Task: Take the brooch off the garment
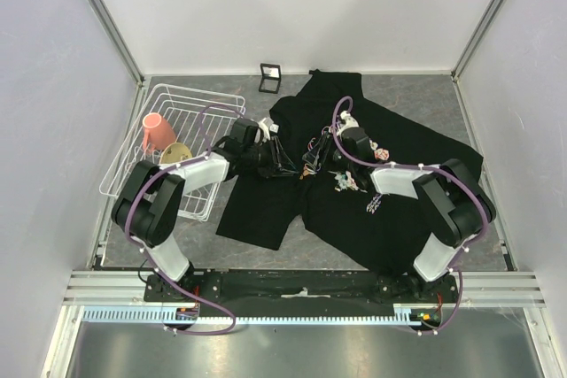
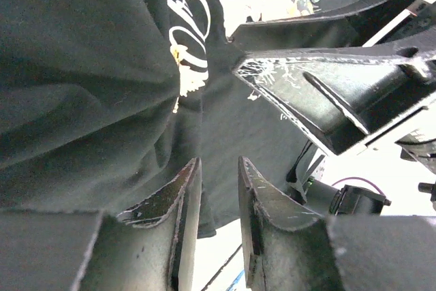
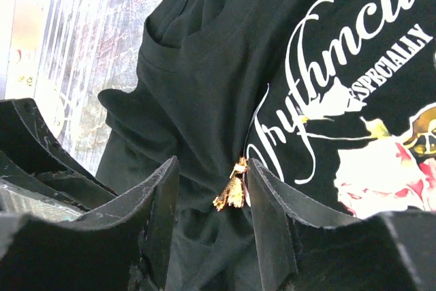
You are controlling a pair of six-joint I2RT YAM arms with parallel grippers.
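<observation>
The brooch's leaf end (image 1: 302, 176) (image 3: 230, 193) is off my right gripper's midline, to the right in the wrist view. Next, my right gripper should move that way and back, then close.
The garment (image 1: 390, 219) is a black T-shirt with a rose print, spread over the middle and right of the table. In the right wrist view the brooch (image 3: 231, 189), a small orange-gold leaf, hangs from bunched black cloth (image 3: 204, 66) beside the white cursive lettering. My right gripper (image 3: 212, 165) is open around it. The brooch touches the inner face of the right finger (image 3: 272, 202). My left gripper (image 2: 218, 163) shows a narrow gap, with its tips clear above the shirt cloth (image 2: 82, 86). The two grippers (image 1: 276, 158) (image 1: 321, 155) face each other closely over the shirt's left part.
A white wire basket (image 1: 190, 95) stands at the left, with a pink cup (image 1: 158, 133) and a beige bowl (image 1: 175, 153) in it. A small black frame (image 1: 270, 77) stands at the back by the wall. The left gripper's fingers (image 3: 41, 161) show close beside the right gripper.
</observation>
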